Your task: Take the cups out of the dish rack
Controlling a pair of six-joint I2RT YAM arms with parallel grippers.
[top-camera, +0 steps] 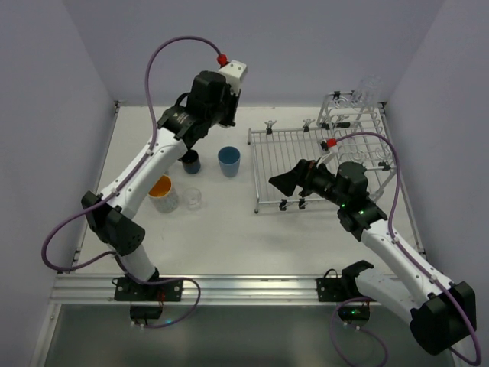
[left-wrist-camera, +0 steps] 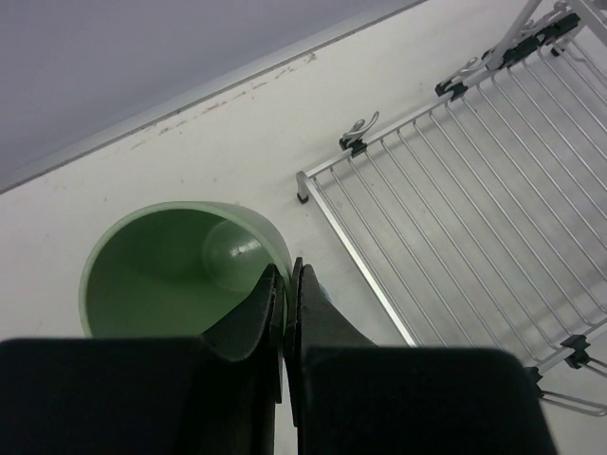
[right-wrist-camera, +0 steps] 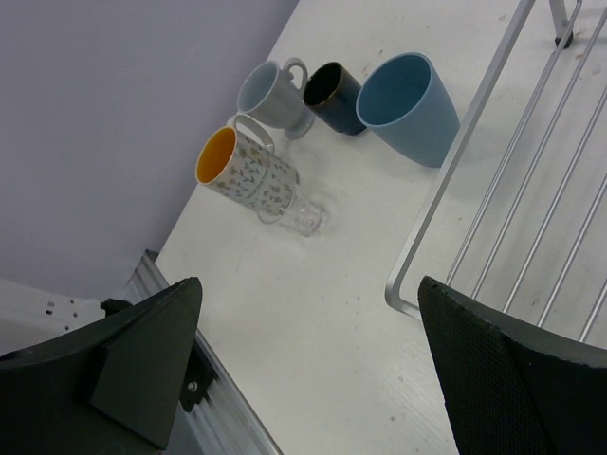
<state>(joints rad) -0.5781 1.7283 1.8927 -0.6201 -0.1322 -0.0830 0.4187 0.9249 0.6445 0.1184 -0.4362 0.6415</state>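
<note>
The light blue tumbler (top-camera: 229, 160) is empty and its opening is up. My left gripper should next move back over it, then bring the pale green tumbler (left-wrist-camera: 161, 265) down inside it.
My left gripper (left-wrist-camera: 285, 284) is shut on the rim of the pale green tumbler (left-wrist-camera: 161, 265), one finger inside and one outside, holding it over the table left of the dish rack (left-wrist-camera: 493, 180). In the top view the arm hides this tumbler. My right gripper (right-wrist-camera: 305, 284) is open and empty above the rack's near left corner (top-camera: 263, 205). On the table stand the light blue tumbler (top-camera: 229, 160), the dark blue mug (top-camera: 189, 161), the whitish cup with orange inside (top-camera: 163, 191) and a clear glass (top-camera: 192, 199). Another clear glass (top-camera: 370, 86) sits on the rack's raised section.
In the right wrist view a pale grey handled cup (right-wrist-camera: 270, 93) stands beside the dark mug (right-wrist-camera: 332, 85); the left arm hides it from above. The back wall and left wall are close to the cups. A metal rail (top-camera: 229, 287) runs along the near edge.
</note>
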